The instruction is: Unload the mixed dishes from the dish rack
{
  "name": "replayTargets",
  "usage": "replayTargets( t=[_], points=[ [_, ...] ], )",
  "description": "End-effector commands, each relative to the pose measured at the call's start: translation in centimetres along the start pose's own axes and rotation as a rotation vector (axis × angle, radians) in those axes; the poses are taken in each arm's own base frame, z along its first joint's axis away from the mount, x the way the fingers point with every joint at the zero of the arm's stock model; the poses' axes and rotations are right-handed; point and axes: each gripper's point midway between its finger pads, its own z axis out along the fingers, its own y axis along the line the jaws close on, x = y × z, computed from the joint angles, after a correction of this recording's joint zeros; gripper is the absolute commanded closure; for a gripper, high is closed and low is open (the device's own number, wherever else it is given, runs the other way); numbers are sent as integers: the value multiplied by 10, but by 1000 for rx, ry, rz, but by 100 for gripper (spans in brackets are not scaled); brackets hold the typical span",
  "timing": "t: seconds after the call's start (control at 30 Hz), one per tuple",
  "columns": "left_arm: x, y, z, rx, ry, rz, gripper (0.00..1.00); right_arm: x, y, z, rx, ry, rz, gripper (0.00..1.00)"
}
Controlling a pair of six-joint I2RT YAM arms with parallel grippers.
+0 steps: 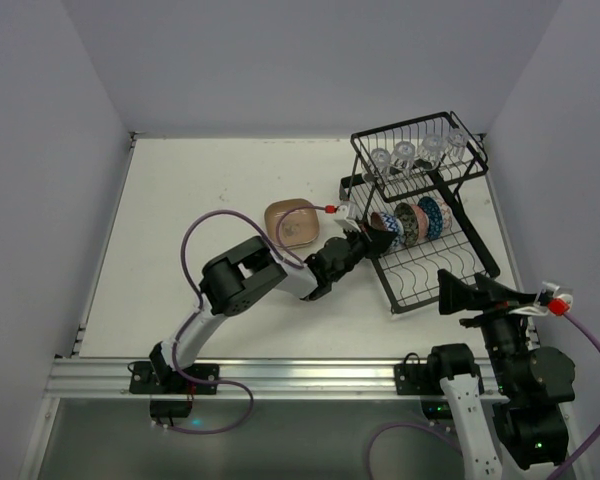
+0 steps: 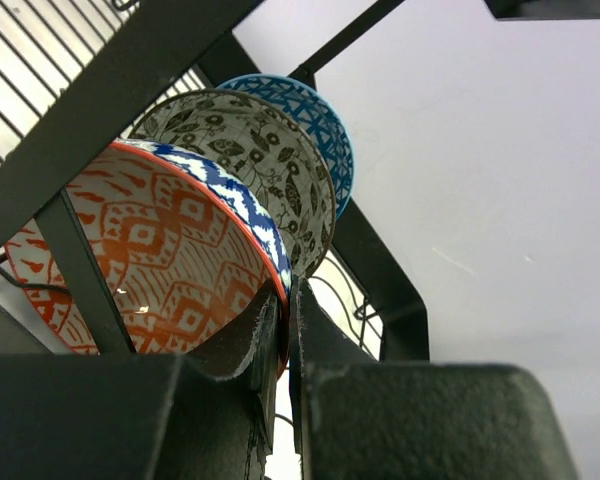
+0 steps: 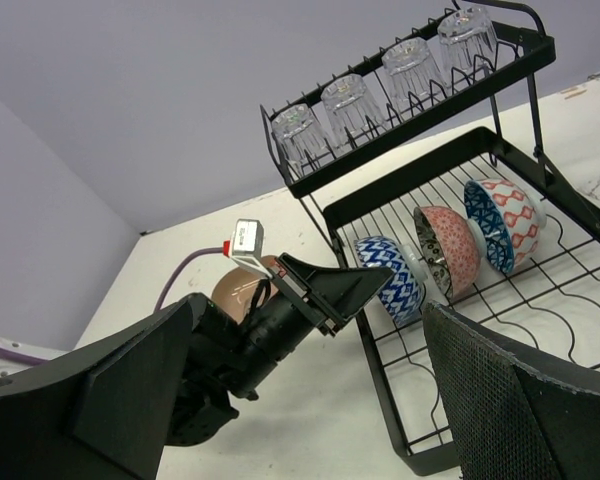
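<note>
The left gripper lifts the bowl past the plate next and releases it down there, since the tabletop across the plate from the rack (image 1: pixel 482 246) is bare.
The black wire dish rack (image 1: pixel 482 246) stands at the right of the table. Several clear glass cups (image 1: pixel 412 155) sit upside down in its upper basket. Three patterned bowls stand on edge in the lower tray. My left gripper (image 2: pixel 288 322) is shut on the rim of the nearest one, a blue-and-white bowl (image 2: pixel 150 250) with an orange-patterned inside. Behind it are a bowl with a floral inside (image 2: pixel 252 150) and a blue one (image 2: pixel 315 110). My right gripper (image 1: pixel 472 296) hovers open near the rack's front corner, holding nothing.
A tan-brown plate (image 1: pixel 292 225) lies flat on the table just left of the rack, behind my left arm. The rack's frame bars (image 2: pixel 100 90) cross close to the gripped bowl. The front part of the lower tray (image 3: pixel 540 310) holds only curved wire dividers.
</note>
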Motion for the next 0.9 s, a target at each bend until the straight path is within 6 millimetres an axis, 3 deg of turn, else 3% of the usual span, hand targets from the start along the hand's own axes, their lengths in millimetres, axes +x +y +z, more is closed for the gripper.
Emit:
replayTargets(
  t=[0.0, 0.87],
  points=[
    [-29, -28, 1, 141, -96, -40, 100, -12, 9, -5, -39, -32, -21, 1],
    [-46, -77, -16, 356, -108, -19, 100, -11, 7, -5, -31, -37, -29, 1]
  ],
)
